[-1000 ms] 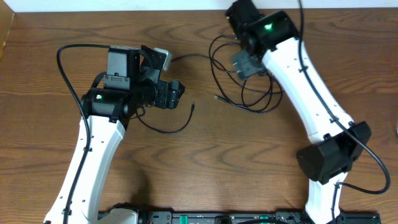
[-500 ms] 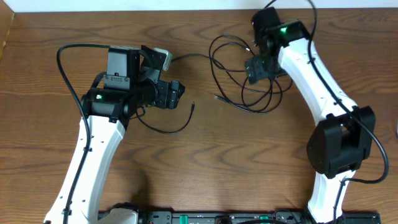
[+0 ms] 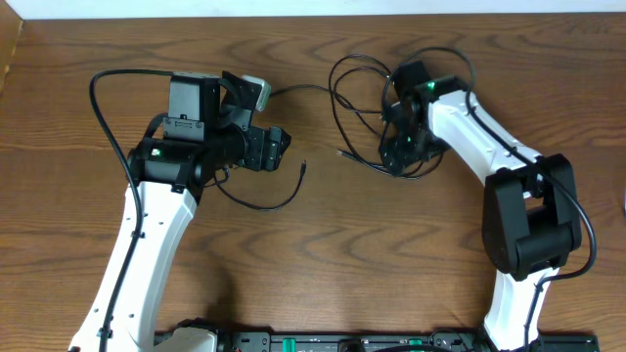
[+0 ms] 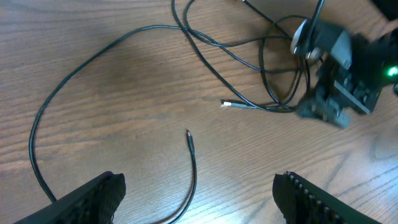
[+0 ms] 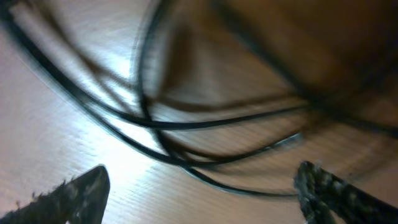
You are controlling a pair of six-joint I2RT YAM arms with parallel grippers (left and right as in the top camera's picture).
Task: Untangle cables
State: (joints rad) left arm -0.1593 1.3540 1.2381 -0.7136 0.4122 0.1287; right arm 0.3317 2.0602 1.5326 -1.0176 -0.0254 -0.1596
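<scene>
My right gripper should next move back toward the pale-tipped plug (image 4: 227, 104), onto the black cable, as the cables cross thickly beneath it but thin out by that plug.
A tangle of thin black cables (image 3: 367, 103) lies in loops at the back middle of the table. My right gripper (image 3: 394, 154) hangs open just over its right side, tips down. In the right wrist view several blurred strands (image 5: 186, 127) run between its fingers (image 5: 87, 186), and none is pinched. One separate black cable (image 3: 262, 205) curves out from under my left gripper (image 3: 284, 149) and ends in a small plug (image 4: 188, 133). In the left wrist view that gripper (image 4: 199, 184) is open above this cable. A pale-tipped plug (image 4: 227, 104) sticks out of the tangle's left side.
The thick black robot cable (image 3: 103, 108) arcs off the left arm at the far left. The table's back edge meets a white wall (image 3: 293, 8). Bare wood (image 3: 333, 264) fills the near middle between the two arm bases.
My right arm has swung from the table's back edge toward the near side and come down to just above the tangle. The left arm and the loose cable have not moved.
</scene>
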